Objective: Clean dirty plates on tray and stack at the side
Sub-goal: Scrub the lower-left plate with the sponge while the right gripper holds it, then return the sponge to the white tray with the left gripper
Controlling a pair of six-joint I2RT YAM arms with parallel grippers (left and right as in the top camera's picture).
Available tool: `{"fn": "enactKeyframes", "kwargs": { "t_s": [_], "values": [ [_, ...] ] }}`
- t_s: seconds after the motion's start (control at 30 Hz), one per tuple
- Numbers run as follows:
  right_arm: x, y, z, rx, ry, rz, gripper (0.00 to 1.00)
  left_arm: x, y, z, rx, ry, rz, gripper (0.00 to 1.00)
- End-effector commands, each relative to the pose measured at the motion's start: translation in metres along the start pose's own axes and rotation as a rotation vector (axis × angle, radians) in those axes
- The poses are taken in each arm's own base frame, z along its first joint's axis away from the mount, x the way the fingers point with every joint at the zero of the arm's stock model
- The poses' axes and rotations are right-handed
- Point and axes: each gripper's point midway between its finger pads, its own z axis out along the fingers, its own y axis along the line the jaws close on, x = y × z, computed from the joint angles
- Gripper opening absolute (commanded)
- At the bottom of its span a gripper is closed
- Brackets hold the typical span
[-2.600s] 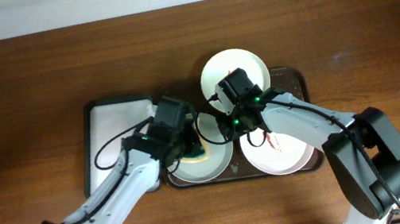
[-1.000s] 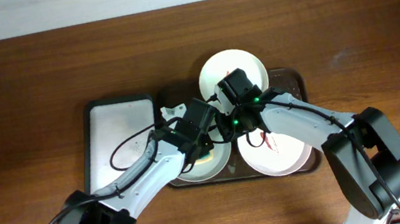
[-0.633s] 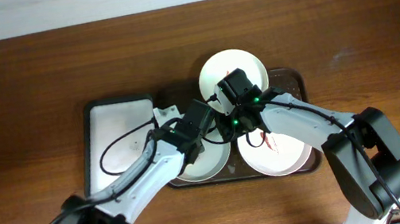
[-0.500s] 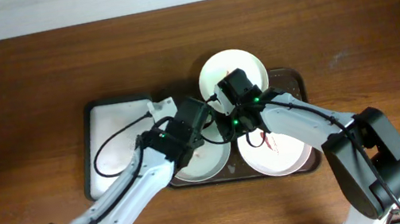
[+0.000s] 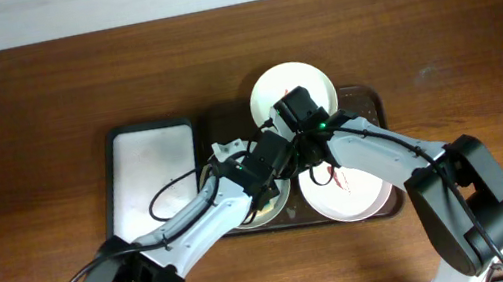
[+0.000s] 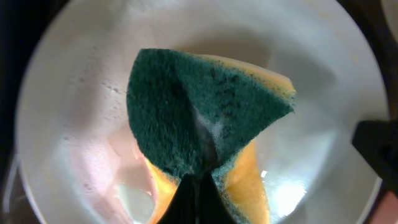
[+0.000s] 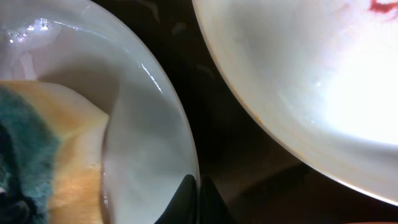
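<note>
The smaller white tray is empty, so my left gripper should rise, bring the sponge over that tray's side by the dark tray (image 5: 176, 194), then go down and release it.
The dark tray (image 5: 366, 94) holds a pale mint green plate (image 5: 280, 205) at front left and a pinkish-white plate (image 5: 356, 195) with red streaks at front right. A white plate (image 5: 292, 79) lies over the tray's far edge. My left gripper (image 6: 198, 186) is shut on a green and yellow sponge (image 6: 199, 106), which is pressed on the mint plate (image 6: 74, 93); a wet pink smear lies beside it. My right gripper (image 7: 196, 186) is shut on that plate's right rim (image 7: 143, 124). The pinkish plate (image 7: 311, 81) is just to its right.
A smaller black-rimmed white tray (image 5: 151, 177) stands left of the dark tray. Both arms cross over the dark tray's middle, close together. Bare wood-grain tabletop (image 5: 479, 44) lies to the right and far side.
My left gripper has swept the sponge rightward across the mint plate, toward the right gripper. The right arm has not moved.
</note>
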Motion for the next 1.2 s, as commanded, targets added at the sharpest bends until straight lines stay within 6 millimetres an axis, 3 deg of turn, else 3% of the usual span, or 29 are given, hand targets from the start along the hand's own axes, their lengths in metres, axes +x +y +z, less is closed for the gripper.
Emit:
{"fn": "enactKeyframes", "kwargs": {
  "t_s": [0.0,0.1,0.2,0.37,0.43,0.53,0.63,0.73,0.9,1.0,1.07,1.1,1.13,1.17],
  "values": [
    [-0.005,0.005,-0.001,-0.004,-0.01,-0.005,0.04,-0.014,0.029,0.011,-0.162,-0.112,0.021,0.0],
    [-0.005,0.004,-0.001,-0.004,-0.009,-0.005,0.04,-0.029,0.034,0.003,-0.182,-0.149,0.058,0.0],
    [-0.006,0.004,-0.001,-0.003,-0.01,-0.004,0.04,-0.039,0.024,-0.031,-0.097,-0.142,0.078,0.0],
    [-0.006,0.002,-0.001,0.009,-0.014,-0.003,0.04,-0.063,0.031,-0.091,0.031,-0.215,0.167,0.0],
    [-0.007,0.002,-0.001,0.008,-0.015,-0.004,0.04,-0.074,0.04,-0.099,0.049,-0.224,0.23,0.0],
    [-0.011,0.005,-0.01,0.007,-0.023,-0.007,0.04,-0.086,0.061,-0.089,0.083,-0.155,0.257,0.0],
    [-0.02,0.009,-0.031,0.02,-0.045,-0.014,0.04,-0.097,0.077,-0.079,0.171,-0.09,0.272,0.0],
    [-0.018,0.013,-0.049,0.025,-0.022,-0.011,0.04,-0.109,0.115,-0.055,0.172,-0.025,0.204,0.0],
    [-0.033,-0.008,-0.087,0.206,-0.089,-0.042,0.04,-0.095,0.121,-0.002,0.201,0.114,0.273,0.0],
    [-0.042,-0.008,-0.114,0.266,-0.152,-0.111,0.04,-0.089,0.122,0.021,0.187,0.155,0.28,0.0],
    [-0.051,-0.014,-0.143,0.43,-0.231,-0.174,0.04,-0.085,0.128,0.034,0.146,0.181,0.289,0.0],
    [-0.054,-0.015,-0.153,0.504,-0.26,-0.213,0.04,-0.084,0.128,0.035,0.146,0.185,0.289,0.21],
    [-0.057,-0.014,-0.16,0.563,-0.279,-0.249,0.04,-0.084,0.128,0.035,0.145,0.186,0.289,0.48],
    [-0.059,-0.01,-0.165,0.626,-0.302,-0.287,0.04,-0.084,0.128,0.035,0.146,0.185,0.289,0.59]
  ]
}}
